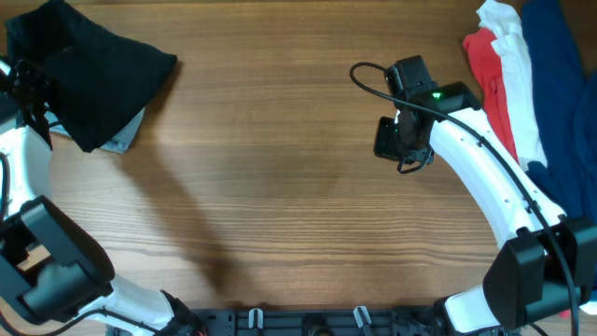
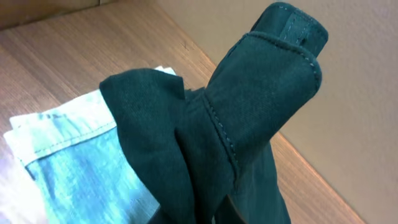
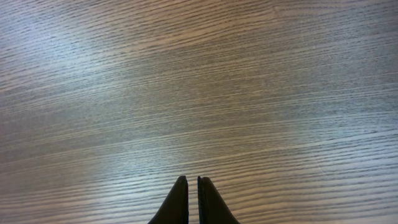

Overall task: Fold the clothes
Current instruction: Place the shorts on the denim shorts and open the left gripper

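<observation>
I need to lower my left gripper with the gathered fold onto the light-blue denim shorts just below my fingers next, and release the fabric there.
The clothes, black soft shorts (image 1: 98,65), lie bunched at the table's far left corner. In the left wrist view the black shorts (image 2: 249,112) rise in a gathered fold straight out of my jaws, which the fabric mostly hides. My left gripper (image 1: 33,86) is at the heap's left edge, shut on that fabric. My right gripper (image 1: 396,142) hovers over bare wood right of the middle. In its wrist view the right gripper (image 3: 193,183) is shut with nothing between the fingertips.
Light-blue denim shorts (image 2: 68,155) lie folded under the black shorts, a corner of these denim shorts (image 1: 126,140) showing from above. A pile of red (image 1: 485,65), white (image 1: 518,75) and navy garments (image 1: 560,93) fills the far right.
</observation>
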Tool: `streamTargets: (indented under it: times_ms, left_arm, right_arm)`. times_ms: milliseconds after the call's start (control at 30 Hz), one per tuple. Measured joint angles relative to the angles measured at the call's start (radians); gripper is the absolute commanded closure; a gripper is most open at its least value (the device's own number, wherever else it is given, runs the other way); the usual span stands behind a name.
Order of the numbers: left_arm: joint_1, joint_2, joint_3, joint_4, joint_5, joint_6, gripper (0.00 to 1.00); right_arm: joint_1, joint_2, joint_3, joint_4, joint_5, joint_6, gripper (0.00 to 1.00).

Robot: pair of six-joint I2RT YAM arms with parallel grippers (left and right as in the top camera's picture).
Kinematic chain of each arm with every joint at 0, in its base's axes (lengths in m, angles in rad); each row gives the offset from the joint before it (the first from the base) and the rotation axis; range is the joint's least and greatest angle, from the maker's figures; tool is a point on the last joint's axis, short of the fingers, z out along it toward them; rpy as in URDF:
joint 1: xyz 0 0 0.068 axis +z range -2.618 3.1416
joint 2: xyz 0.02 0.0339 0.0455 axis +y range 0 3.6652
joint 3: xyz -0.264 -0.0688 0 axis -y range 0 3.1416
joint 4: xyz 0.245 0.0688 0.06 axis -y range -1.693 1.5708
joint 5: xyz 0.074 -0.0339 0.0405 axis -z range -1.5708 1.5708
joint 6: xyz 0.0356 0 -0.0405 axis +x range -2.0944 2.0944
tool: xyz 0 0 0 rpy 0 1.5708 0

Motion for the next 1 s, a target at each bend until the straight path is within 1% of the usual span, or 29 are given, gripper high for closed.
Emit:
streamTargets:
  times_ms: [133, 200, 467, 700, 733, 767, 800, 833, 1000]
  left_arm:
    - [0.000, 0.006, -0.001, 0.064, 0.000, -0.001, 0.96]
    - [0.000, 0.006, -0.001, 0.068, -0.013, -0.003, 0.96]
    - [0.006, 0.035, -0.001, -0.013, -0.113, -0.008, 0.96]
    - [0.037, 0.070, -0.001, -0.060, -0.134, -0.011, 0.96]
    - [0.042, 0.070, -0.001, -0.067, -0.134, -0.011, 0.90]
    - [0.047, 0.070, -0.001, -0.075, -0.134, -0.011, 0.68]
    - [0.052, 0.070, -0.001, -0.086, -0.134, -0.011, 0.20]
    - [0.060, 0.070, -0.001, -0.103, -0.134, -0.014, 0.00]
    - [0.123, 0.070, 0.000, -0.237, -0.142, -0.022, 0.00]
  right_arm:
    - [0.000, 0.000, 0.000, -0.004, 0.000, 0.000, 0.93]
    - [0.000, 0.000, 0.000, -0.007, 0.000, 0.000, 0.93]
    - [0.000, 0.000, 0.000, -0.007, 0.000, 0.000, 0.93]
    - [0.000, 0.000, 0.000, -0.007, 0.000, -0.003, 0.92]
    - [0.000, 0.000, 0.000, -0.007, 0.000, -0.003, 0.92]
    - [0.000, 0.000, 0.000, -0.007, 0.000, -0.003, 0.92]
    - [0.000, 0.000, 0.000, -0.007, 0.000, -0.003, 0.92]
    - [0.000, 0.000, 0.000, -0.007, 0.000, -0.003, 0.92]
    - [0.000, 0.000, 0.000, -0.006, 0.000, -0.003, 0.92]
